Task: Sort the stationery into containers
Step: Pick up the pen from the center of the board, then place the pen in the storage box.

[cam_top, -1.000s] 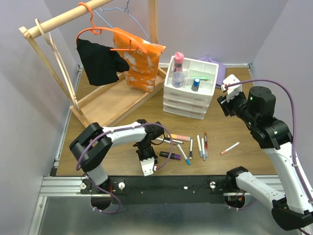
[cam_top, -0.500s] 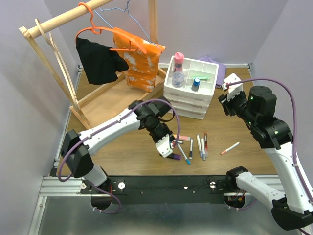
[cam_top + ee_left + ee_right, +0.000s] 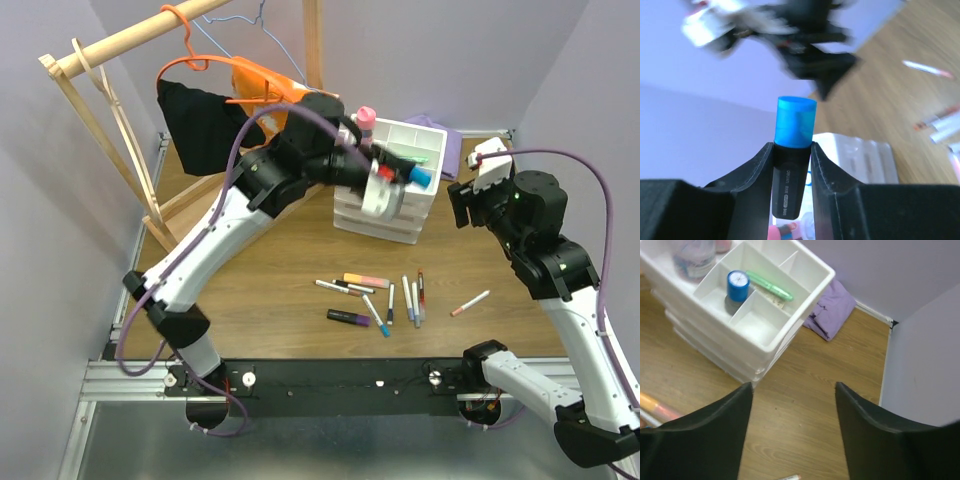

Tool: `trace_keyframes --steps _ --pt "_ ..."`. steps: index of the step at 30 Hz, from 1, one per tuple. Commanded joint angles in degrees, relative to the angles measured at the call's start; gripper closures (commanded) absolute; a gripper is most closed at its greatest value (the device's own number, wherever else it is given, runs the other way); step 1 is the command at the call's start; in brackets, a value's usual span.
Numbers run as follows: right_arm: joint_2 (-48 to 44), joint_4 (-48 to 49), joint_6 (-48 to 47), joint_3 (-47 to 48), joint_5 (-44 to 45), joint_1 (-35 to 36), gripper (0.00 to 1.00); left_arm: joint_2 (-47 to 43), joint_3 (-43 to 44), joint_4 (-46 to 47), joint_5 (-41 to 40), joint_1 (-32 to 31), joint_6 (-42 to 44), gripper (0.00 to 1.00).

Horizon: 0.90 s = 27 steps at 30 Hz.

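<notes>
The tray's empty far section (image 3: 413, 135) lies outward of and below my left gripper, so I will move the gripper outward and down and release the highlighter over that section.
My left gripper (image 3: 406, 181) is shut on a black highlighter with a blue cap (image 3: 422, 177) and holds it high above the white organiser (image 3: 436, 137). In the left wrist view the highlighter (image 3: 796, 121) stands between my fingers, at the gripper (image 3: 792, 156). My right gripper (image 3: 462, 212) is open and empty, raised to the right of the organiser, and its own view (image 3: 792, 390) shows wood below. The organiser (image 3: 807, 266) holds a blue-capped bottle (image 3: 738, 284) and a green highlighter (image 3: 769, 286). Several pens (image 3: 412, 297) and a purple highlighter (image 3: 348, 318) lie on the table.
A pink-capped bottle (image 3: 365, 117) stands in the organiser's left end. One pen (image 3: 470, 302) lies apart at the right. A purple cloth (image 3: 829, 310) lies behind the organiser. The wooden clothes rack (image 3: 110, 45) with a black cloth (image 3: 200, 125) and an orange bag (image 3: 262, 75) fills the back left.
My left arm has swung up and back from the pens at the near edge to above the organiser, with the blue-capped highlighter in its jaws. The right arm has barely moved.
</notes>
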Motion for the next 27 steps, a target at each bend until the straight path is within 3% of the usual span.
trace_keyframes --steps 1,5,9,16,27 --pt "2.74 6.66 7.28 2.53 8.25 -1.77 0.20 14.49 12.33 29.10 0.29 6.57 -43.83 1.00" --pt "5.29 7.90 10.71 4.12 10.19 -3.18 0.17 23.75 21.48 41.10 0.30 9.30 -61.48 1.00" --pt "6.70 9.21 11.15 3.77 9.93 -3.71 0.17 30.26 26.49 50.06 -0.76 11.24 -71.63 1.00" --pt "8.45 9.48 10.80 3.59 9.58 -5.11 0.17 37.29 28.43 55.00 -3.75 12.56 -72.69 1.00" --pt "11.88 10.44 11.42 3.42 8.35 -7.13 0.18 44.94 30.64 52.81 -9.46 13.79 -67.87 1.00"
